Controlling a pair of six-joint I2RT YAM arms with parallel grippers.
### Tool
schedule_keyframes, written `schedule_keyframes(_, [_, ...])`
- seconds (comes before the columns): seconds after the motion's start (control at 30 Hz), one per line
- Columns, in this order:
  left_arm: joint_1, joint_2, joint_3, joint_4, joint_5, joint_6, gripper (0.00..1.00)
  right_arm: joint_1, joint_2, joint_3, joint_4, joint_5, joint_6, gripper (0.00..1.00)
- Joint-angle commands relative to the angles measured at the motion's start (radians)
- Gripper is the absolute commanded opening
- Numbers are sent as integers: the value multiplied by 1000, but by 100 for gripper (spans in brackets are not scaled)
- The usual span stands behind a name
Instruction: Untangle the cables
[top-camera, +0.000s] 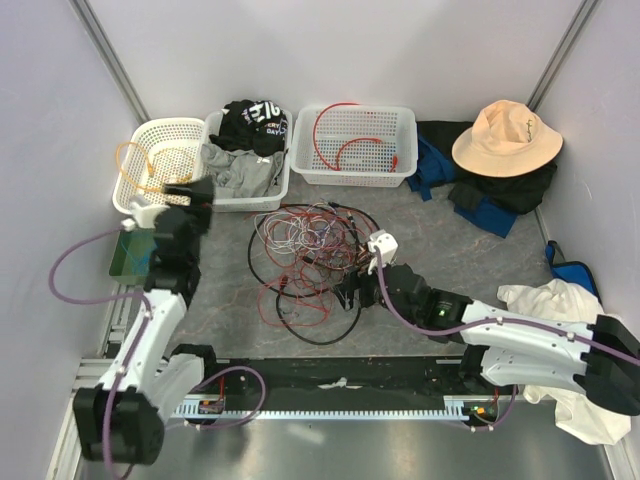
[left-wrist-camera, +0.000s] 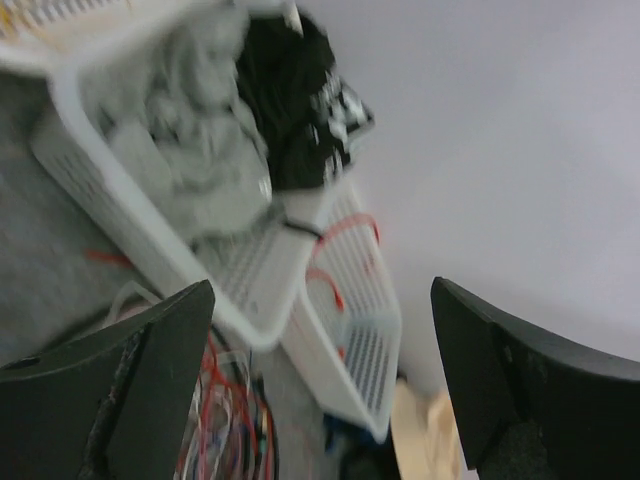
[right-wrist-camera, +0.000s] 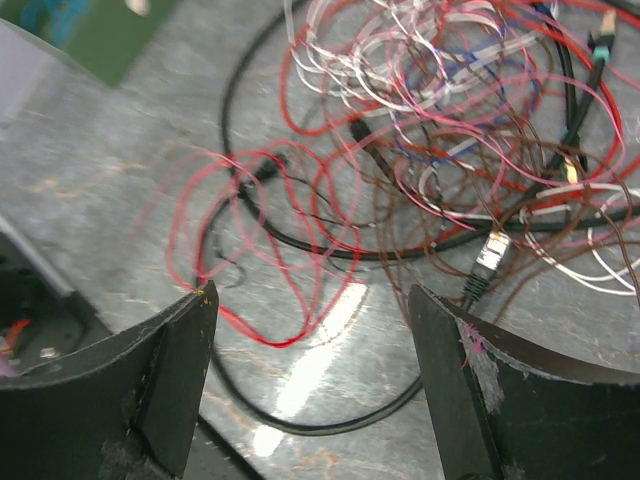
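My right gripper is going down and to the left in the top view next, onto the thin red cable's near bend (top-camera: 309, 324) (right-wrist-camera: 287, 342), because it sticks out of the heap.
The cables (top-camera: 305, 260) lie in a tangled heap of red, white, black and brown wires on the grey table, mid-centre. In the right wrist view the cables (right-wrist-camera: 440, 150) fill the upper half, with a red loop (right-wrist-camera: 270, 260) and a black loop nearest the jaws, and a small plug (right-wrist-camera: 490, 255). My right gripper (right-wrist-camera: 312, 300) is open and empty, just above the heap's near edge; it also shows in the top view (top-camera: 352, 292). My left gripper (top-camera: 192, 192) is open and empty, raised left of the heap near the baskets; the cables (left-wrist-camera: 215, 420) show low between its jaws (left-wrist-camera: 322, 300).
Three white baskets stand at the back: left one (top-camera: 160, 165) with an orange cable, middle one (top-camera: 245, 160) with grey and black clothes, right one (top-camera: 355, 145) with a red cable. A tan hat (top-camera: 505, 138) on dark clothes lies back right. White cloth (top-camera: 560, 300) lies right.
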Motion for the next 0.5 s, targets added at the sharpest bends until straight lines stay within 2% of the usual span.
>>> schedule_keyframes(0.0, [-258, -115, -117, -116, -112, 59, 92, -4, 94, 20, 51, 33, 3, 82])
schedule_keyframes(0.13, [-394, -163, -97, -283, -168, 71, 91, -3, 200, 49, 89, -63, 24, 79])
schedule_keyframes(0.2, [-444, -203, -108, -308, -185, 78, 90, 1, 229, 62, 98, -107, 35, 76])
schedule_keyframes(0.33, [-472, -293, -126, -397, -187, 89, 90, 49, 232, 64, 136, -137, 18, 75])
schedule_keyframes(0.47, [-474, -367, -169, -425, -173, 91, 90, 99, 212, 46, 161, -105, -6, 78])
